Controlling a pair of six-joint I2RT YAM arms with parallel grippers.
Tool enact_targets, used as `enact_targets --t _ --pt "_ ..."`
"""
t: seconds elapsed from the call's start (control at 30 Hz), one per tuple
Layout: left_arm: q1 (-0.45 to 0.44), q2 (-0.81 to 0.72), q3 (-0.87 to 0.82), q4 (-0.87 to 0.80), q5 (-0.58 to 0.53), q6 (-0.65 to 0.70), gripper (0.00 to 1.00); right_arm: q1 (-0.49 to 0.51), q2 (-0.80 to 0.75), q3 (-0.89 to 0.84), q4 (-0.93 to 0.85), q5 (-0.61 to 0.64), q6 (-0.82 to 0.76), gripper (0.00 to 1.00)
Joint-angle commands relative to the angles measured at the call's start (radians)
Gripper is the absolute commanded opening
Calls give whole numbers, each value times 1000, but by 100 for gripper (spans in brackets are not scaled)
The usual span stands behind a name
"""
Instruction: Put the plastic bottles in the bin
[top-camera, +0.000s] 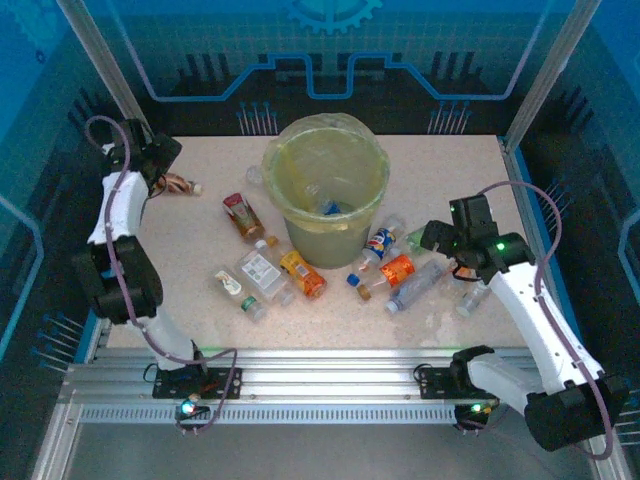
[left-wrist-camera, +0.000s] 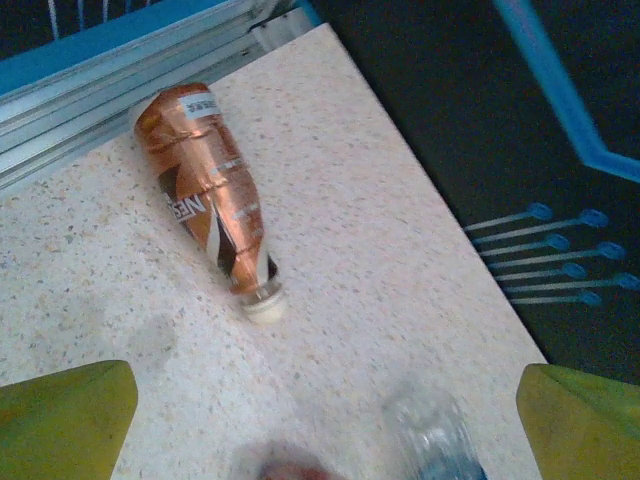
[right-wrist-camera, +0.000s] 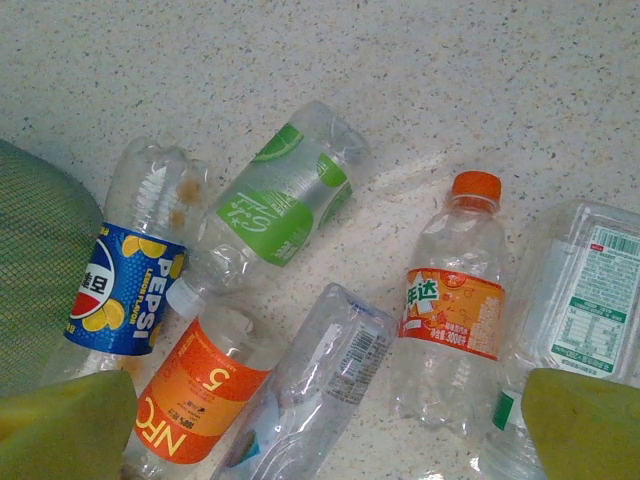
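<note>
I should lower my open left gripper onto the brown bottle's wrapped body (top-camera: 177, 184) (left-wrist-camera: 208, 190) next, because the bare tabletop along both its sides has room for a finger on each.
The yellow-green bin (top-camera: 325, 190) stands at the table's middle back, with a bottle or two visible inside. Several bottles lie around its front, among them a Pepsi bottle (right-wrist-camera: 125, 290), a green-labelled one (right-wrist-camera: 285, 205), an orange NFC one (right-wrist-camera: 200, 395), a crushed clear one (right-wrist-camera: 320, 385) and an orange-capped one (right-wrist-camera: 450, 300). My right gripper (right-wrist-camera: 325, 420) hovers open above this cluster, over the crushed clear bottle. A brown bottle (left-wrist-camera: 205, 195) with a white cap lies at the far left corner. My left gripper (left-wrist-camera: 325, 410) is open just short of it, holding nothing.
More bottles lie left of the bin's front: a brown-red one (top-camera: 243, 217), a clear white-labelled one (top-camera: 262, 270), an orange one (top-camera: 303, 274) and a small clear one (top-camera: 237, 293). A clear bottle (left-wrist-camera: 435, 440) lies just left of the bin. The table's far edge runs close behind the brown bottle.
</note>
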Motion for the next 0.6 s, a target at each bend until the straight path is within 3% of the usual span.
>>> enact_targets --t 0.0,0.27,0.57 --pt "9 67 93 -20 -11 -56 99 -12 23 32 -15 -31 -12 100" --pt "20 244 210 -65 -38 -122 99 -13 67 47 -26 -65 -26 100" --pt "37 345 252 -94 -87 -179 99 -11 87 40 -23 -91 -15 100"
